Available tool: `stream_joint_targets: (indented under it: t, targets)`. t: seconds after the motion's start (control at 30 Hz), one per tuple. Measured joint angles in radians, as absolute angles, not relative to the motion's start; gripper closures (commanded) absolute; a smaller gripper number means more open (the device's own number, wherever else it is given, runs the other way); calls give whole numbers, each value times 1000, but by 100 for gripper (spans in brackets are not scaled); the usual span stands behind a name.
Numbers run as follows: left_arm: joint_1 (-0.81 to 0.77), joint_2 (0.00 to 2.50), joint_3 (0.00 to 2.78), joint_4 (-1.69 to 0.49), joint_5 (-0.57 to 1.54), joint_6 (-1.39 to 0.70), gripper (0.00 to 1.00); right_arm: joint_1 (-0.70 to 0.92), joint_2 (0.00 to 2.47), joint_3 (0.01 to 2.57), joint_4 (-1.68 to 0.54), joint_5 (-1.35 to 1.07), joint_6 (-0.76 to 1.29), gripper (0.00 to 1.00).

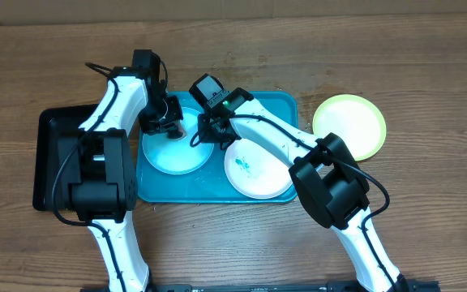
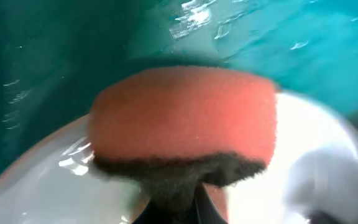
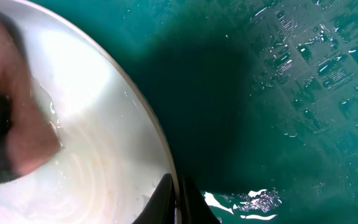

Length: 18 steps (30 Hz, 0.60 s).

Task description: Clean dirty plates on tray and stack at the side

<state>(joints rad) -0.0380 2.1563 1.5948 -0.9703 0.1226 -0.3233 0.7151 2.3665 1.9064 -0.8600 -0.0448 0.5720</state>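
Note:
My right gripper lifts and carries the mint-blue plate onto the yellow-green plate [image 1: 349, 126] next and releases the mint-blue plate's rim. The yellow-green plate lies set aside to the gripper's right in the overhead view.
The pale mint-blue plate [image 1: 171, 156] lies in the left half of the turquoise tray [image 1: 276, 104]. My left gripper [image 1: 169, 127] is shut on a red sponge with a dark scouring side [image 2: 185, 121] and presses it onto this plate [image 2: 36, 174]. My right gripper [image 1: 207, 128] is shut on the plate's right rim [image 3: 157, 134], one finger on each side. The white plate [image 1: 258, 169] with small teal smears lies in the tray's right half. The yellow-green plate [image 1: 349, 126] lies on the table right of the tray.
A black rectangular tray [image 1: 53, 158] sits on the wooden table left of the turquoise tray. The turquoise tray's floor is wet [image 3: 303, 74]. Both arms cross over the tray's back half.

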Motion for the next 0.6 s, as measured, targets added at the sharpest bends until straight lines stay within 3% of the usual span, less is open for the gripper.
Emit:
stream_joint_targets:
  t: [0.2, 0.43, 0.6]
  targets:
    - [-57, 2156, 1585, -1197, -222, -414, 96, 716, 2366, 1906, -866, -41, 569, 96]
    - [-80, 2162, 1644, -1371, -436, -583, 96, 738, 2366, 1921, -896, 12, 570, 96]
    - [-14, 2165, 1817, -1512, -568, -727, 96, 724, 2367, 1977, -993, 83, 525, 96]
